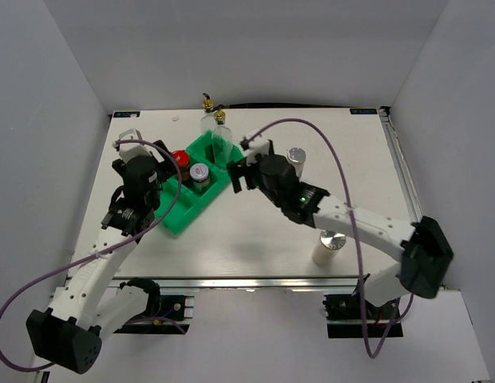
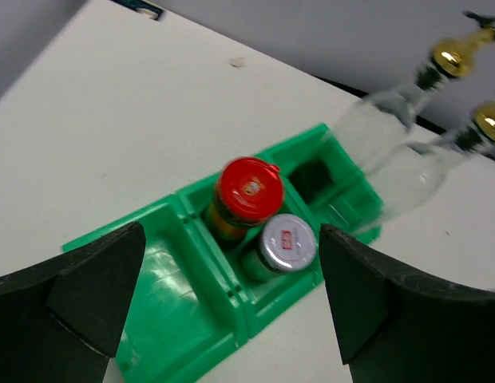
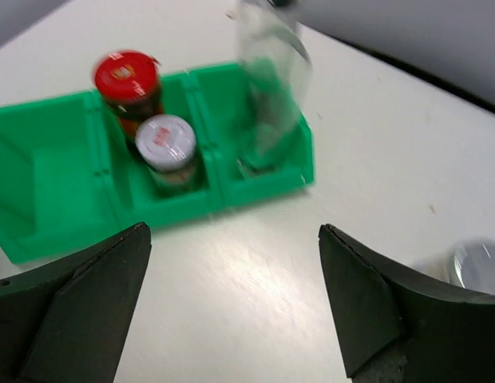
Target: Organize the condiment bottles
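Note:
I need to move my left gripper past the tray, to the right in the top view, and lower it to the farther silver-capped shaker (image 1: pixel 296 159) outside the tray.
The red-lidded dark jar (image 1: pixel 180 159) and the white-lidded small jar (image 1: pixel 199 173) stand together in the middle compartment of the green tray (image 1: pixel 177 215). One clear glass bottle (image 1: pixel 220 137) with a gold pourer stands in the tray's far compartment. The other bottle (image 1: pixel 207 120) is at the tray's far end; I cannot tell if it is inside. One silver-capped shaker (image 1: pixel 296 159) stands right of the tray, the other (image 1: pixel 330 246) near the front edge. My left gripper (image 1: pixel 169 171) hangs open over the tray, above both jars (image 2: pixel 247 187) (image 2: pixel 286 241). My right gripper (image 1: pixel 239 166) is open and empty over the table beside the tray (image 3: pixel 48 183).
White walls enclose the table on the left, back and right. The right arm's purple cable loops over the table behind the right gripper. The tray's near compartment (image 2: pixel 164 279) holds nothing. A silver cap (image 3: pixel 479 263) shows at the right edge of the right wrist view.

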Robot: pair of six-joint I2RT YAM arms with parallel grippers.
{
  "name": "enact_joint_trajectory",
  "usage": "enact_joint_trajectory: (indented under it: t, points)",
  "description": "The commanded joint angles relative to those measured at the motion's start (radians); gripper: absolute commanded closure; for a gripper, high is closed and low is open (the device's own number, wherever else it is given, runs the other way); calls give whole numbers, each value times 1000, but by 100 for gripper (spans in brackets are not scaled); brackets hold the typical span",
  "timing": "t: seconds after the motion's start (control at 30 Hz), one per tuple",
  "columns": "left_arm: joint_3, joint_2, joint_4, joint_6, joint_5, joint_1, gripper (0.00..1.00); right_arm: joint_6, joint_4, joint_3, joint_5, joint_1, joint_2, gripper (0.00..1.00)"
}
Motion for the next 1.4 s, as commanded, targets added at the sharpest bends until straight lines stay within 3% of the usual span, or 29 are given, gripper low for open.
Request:
enact_joint_trajectory:
  t: [0.0,0.13,0.3,0.4,0.5,0.6,0.83,1.13,1.37]
  points:
    - [-28,23,50,67,299,0,2,100,-62,-137,168,-33,-174,11]
    - [-28,101,113,102,540,-59,2,247,-154,-345,222,-136,-370,10]
    - [50,211,107,179,450,-298,2,407,-229,-506,228,-329,-623,11]
    - [127,332,142,180,537,-360,2,459,-289,-542,280,-398,-723,10]
    - [219,493,133,205,510,-426,2,475,-341,-548,317,-421,-789,11]
    - [375,657,93,239,446,-470,2,488,-373,-557,363,-429,-829,11]
    - [716,935,27,309,458,-509,2,495,-398,-576,440,-444,-863,11]
    - [938,1148,-62,352,317,-526,2,478,-381,-597,444,-461,-886,11]
    - [1006,1216,-18,375,346,-527,2,462,-363,-605,438,-469,-891,11]
